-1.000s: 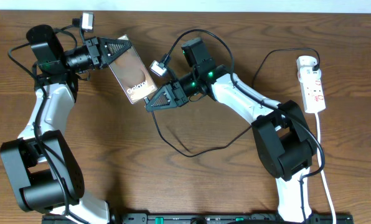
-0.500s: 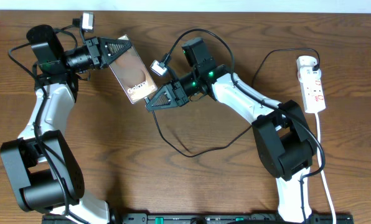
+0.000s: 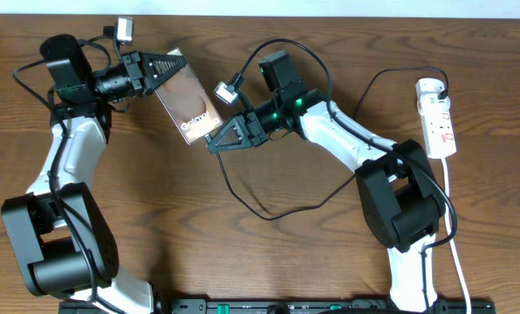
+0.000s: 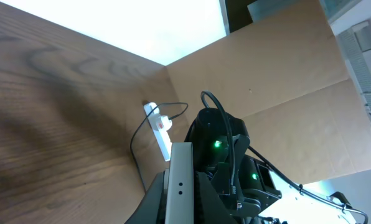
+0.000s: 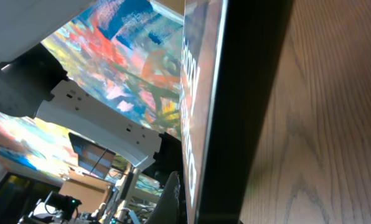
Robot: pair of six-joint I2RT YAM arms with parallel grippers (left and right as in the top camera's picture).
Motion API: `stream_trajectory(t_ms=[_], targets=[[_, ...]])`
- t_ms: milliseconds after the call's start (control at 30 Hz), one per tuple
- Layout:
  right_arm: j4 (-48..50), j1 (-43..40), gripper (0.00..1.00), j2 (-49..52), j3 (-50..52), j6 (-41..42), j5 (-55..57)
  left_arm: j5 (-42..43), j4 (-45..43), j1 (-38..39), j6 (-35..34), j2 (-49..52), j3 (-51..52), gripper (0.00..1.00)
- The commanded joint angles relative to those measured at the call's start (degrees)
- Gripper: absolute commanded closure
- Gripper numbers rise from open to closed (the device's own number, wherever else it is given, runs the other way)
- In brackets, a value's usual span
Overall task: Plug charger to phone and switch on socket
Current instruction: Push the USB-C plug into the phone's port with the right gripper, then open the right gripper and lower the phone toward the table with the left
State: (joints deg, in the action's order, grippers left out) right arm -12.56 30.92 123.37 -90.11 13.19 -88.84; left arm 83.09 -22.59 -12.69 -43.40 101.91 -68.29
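Observation:
Next, my left gripper lowers and draws back, down onto the bare tabletop beside the cable's loop point(image 3: 193, 177), and releases the phone point(image 3: 190, 105), because that spot lies clear.
My left gripper point(image 3: 174, 70) is shut on the upper end of the phone point(image 3: 190, 105) and holds it tilted above the table, "Galaxy" lettering facing up. In the left wrist view the phone's pale edge point(image 4: 179, 186) sits between the black fingers point(image 4: 207, 199). My right gripper point(image 3: 215, 146) is shut on the charger's free end, right at the phone's lower end. The plug tip itself is hidden. The black charger cable point(image 3: 269, 214) loops over the table to the white socket point(image 3: 439, 118) at the far right. The right wrist view shows the phone's screen and dark edge point(image 5: 248, 93) very close.
The socket's white cord point(image 3: 456, 262) runs down the right side toward the front. A black rail point(image 3: 269, 307) lies along the table's front edge. In the left wrist view the socket point(image 4: 160, 127) lies near a brown cardboard wall point(image 4: 266, 74).
The right gripper has shifted slightly to the right and up, staying by the phone's lower end. The left arm and phone have barely moved.

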Motion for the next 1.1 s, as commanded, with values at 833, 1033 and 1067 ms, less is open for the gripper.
stream_trajectory(t_ms=[833, 1033, 1067], targets=[[1.36, -1.68, 0.01, -0.76, -1.95, -2.10, 3.54, 7.06, 0.63, -2.78, 3.13, -0.33, 0.57, 0.93], [-6.62, -3.52, 0.01, -0.76, -1.95, -2.08, 16.61, 5.22, 4.02, -11.74, 3.13, -0.31, 0.59, 0.93], [-8.15, -3.76, 0.01, -0.76, -1.95, -2.08, 19.39, 3.85, 6.97, -12.85, 4.02, -0.31, 0.59, 0.93]])
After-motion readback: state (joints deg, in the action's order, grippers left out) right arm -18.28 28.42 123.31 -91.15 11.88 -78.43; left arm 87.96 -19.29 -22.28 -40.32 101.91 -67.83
